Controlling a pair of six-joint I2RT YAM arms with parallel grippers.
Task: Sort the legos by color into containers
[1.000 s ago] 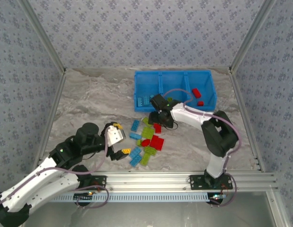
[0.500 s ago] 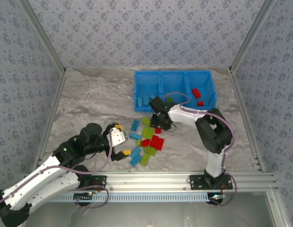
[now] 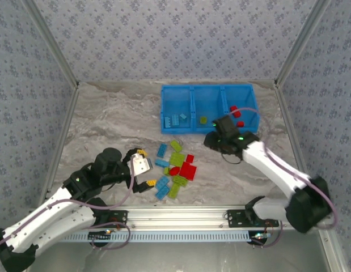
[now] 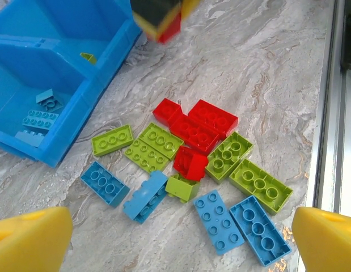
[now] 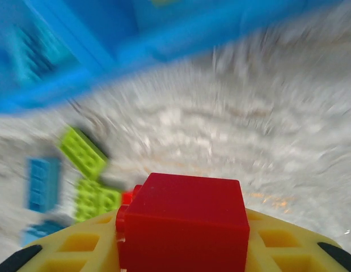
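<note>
My right gripper should next move outward across the tray's rim and let go of the brick in the tray's section with matching red bricks, beyond that rim.
Loose legos in red (image 3: 187,170), lime green (image 3: 176,160) and light blue (image 3: 161,151) lie in a pile on the table in front of the blue tray (image 3: 191,103). The tray's left compartment holds light blue bricks (image 3: 175,119), the middle one a green brick (image 3: 203,120), the right one red bricks (image 3: 235,111). My right gripper (image 3: 211,140) hangs just in front of the tray, shut on a red brick (image 5: 184,221). My left gripper (image 3: 143,168) stands open at the pile's left edge, its yellow fingertips (image 4: 29,238) wide apart over blue bricks (image 4: 220,220).
The marble table ends at a metal rail (image 3: 220,215) along the near edge. Patterned walls close in the back and both sides. The right wrist view is blurred by motion, with the tray (image 5: 124,45) above and green bricks (image 5: 81,150) at left.
My right arm has swung from over the pile to the right, carrying a red brick up off the table. The left arm has barely moved.
</note>
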